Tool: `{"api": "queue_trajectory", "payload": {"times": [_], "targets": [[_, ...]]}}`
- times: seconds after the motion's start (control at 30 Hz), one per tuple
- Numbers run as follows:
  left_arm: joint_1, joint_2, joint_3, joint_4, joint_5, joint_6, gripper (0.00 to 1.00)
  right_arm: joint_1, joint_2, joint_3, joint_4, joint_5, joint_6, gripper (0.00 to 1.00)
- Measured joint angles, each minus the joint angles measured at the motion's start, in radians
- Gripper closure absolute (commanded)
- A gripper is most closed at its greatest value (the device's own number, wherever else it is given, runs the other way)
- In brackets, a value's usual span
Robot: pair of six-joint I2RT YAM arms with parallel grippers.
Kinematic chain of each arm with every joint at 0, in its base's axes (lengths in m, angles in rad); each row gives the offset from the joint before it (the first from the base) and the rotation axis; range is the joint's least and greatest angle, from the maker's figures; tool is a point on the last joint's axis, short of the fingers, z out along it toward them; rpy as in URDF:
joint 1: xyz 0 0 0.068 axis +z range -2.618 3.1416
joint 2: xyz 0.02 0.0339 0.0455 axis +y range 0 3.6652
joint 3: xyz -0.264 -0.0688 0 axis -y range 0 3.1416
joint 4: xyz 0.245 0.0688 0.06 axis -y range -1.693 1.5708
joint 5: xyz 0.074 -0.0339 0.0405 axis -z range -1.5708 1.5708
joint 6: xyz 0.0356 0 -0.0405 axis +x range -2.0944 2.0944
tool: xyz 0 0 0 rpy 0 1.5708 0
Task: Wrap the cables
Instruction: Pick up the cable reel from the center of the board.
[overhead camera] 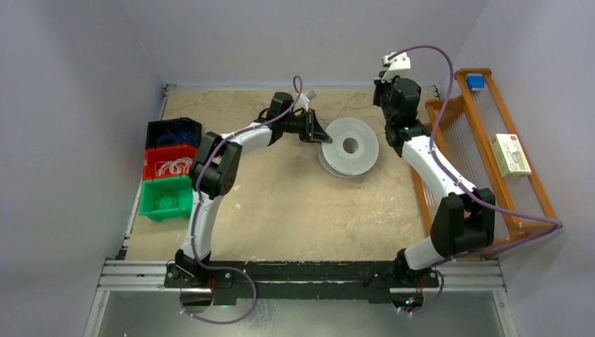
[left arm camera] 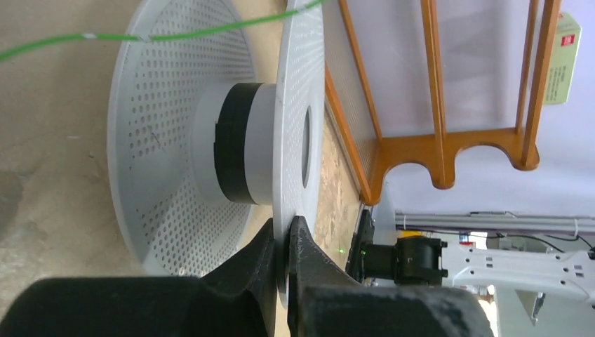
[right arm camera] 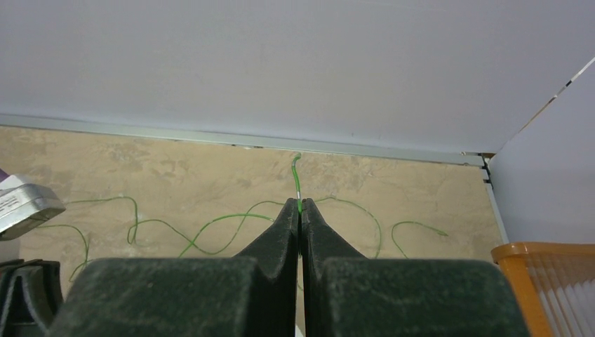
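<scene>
The left gripper will keep hold of the spool's near rim next and pull it back over the bare tabletop to its left in the top view, free of cable loops; it's too early to let go.
The pale grey perforated spool (overhead camera: 349, 146) stands tilted on the table's far middle. My left gripper (overhead camera: 324, 133) is shut on the edge of its near flange; in the left wrist view the fingertips (left arm camera: 286, 228) pinch the flange (left arm camera: 298, 105), with the dark core (left arm camera: 235, 140) beyond. The thin green cable (left arm camera: 196, 34) runs across the spool's top. My right gripper (overhead camera: 386, 84) is raised right of the spool, near the back wall. It is shut (right arm camera: 299, 207) on the cable, whose end (right arm camera: 296, 168) sticks out past the tips. Loose cable loops (right arm camera: 210, 225) lie on the table.
Blue (overhead camera: 173, 132), red (overhead camera: 168, 161) and green (overhead camera: 165, 198) bins stand in a row at the left edge. A wooden rack (overhead camera: 491, 140) holding a small box (overhead camera: 511, 154) lines the right edge, also in the left wrist view (left arm camera: 435, 140).
</scene>
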Motion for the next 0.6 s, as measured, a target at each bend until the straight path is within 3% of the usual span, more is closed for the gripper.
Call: {"api": "queue_trajectory", "payload": {"times": [0.13, 0.27, 0.6], "targets": [[-0.004, -0.035, -0.021, -0.023, 0.022, 0.036, 1.00, -0.010, 0.000, 0.001, -0.010, -0.001, -0.005, 1.00], [-0.004, -0.092, -0.021, -0.179, 0.030, 0.176, 1.00, -0.015, -0.002, 0.010, -0.038, -0.014, -0.006, 1.00], [-0.006, -0.401, -0.107, -0.595, -0.097, 0.705, 1.00, -0.016, -0.082, 0.017, -0.077, -0.218, -0.133, 1.00]]}}
